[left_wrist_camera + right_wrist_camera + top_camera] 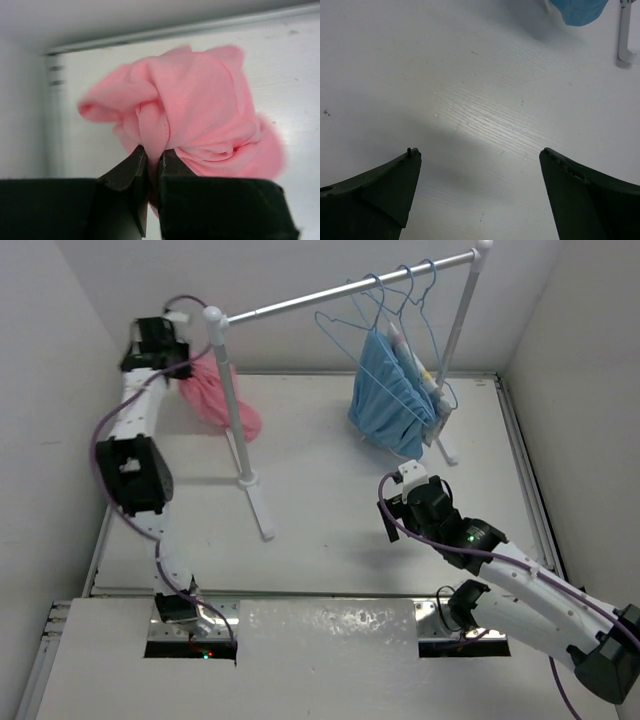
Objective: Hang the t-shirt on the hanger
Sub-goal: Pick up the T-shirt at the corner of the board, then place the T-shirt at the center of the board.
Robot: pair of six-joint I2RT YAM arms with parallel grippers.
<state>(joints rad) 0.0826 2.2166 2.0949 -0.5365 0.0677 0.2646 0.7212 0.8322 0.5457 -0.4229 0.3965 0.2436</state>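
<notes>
My left gripper rises next, swings back around the bar's post and releases over the tabletop (291,508) beside the post's foot: the t-shirt (215,395) is bunched behind the post.
The salmon-pink t-shirt (215,395) hangs crumpled over the table's far left, behind the rail's left post. My left gripper (183,368) is at its left end, shut on a fold of the cloth. In the left wrist view the t-shirt (200,105) bulges just beyond the left gripper (153,155), with a pinch of fabric between the jaws. Several light-blue wire hangers (380,295) hang on the rail at the right. My right gripper (395,502) hovers open over bare table (480,100), right gripper (480,155) holding nothing.
A white-and-metal clothes rail (340,295) crosses the back; its left foot (258,502) reaches toward the table's middle. A light-blue garment (392,390) hangs on one hanger near the right post, and its hem (580,10) and the right foot (624,40) show in the right wrist view.
</notes>
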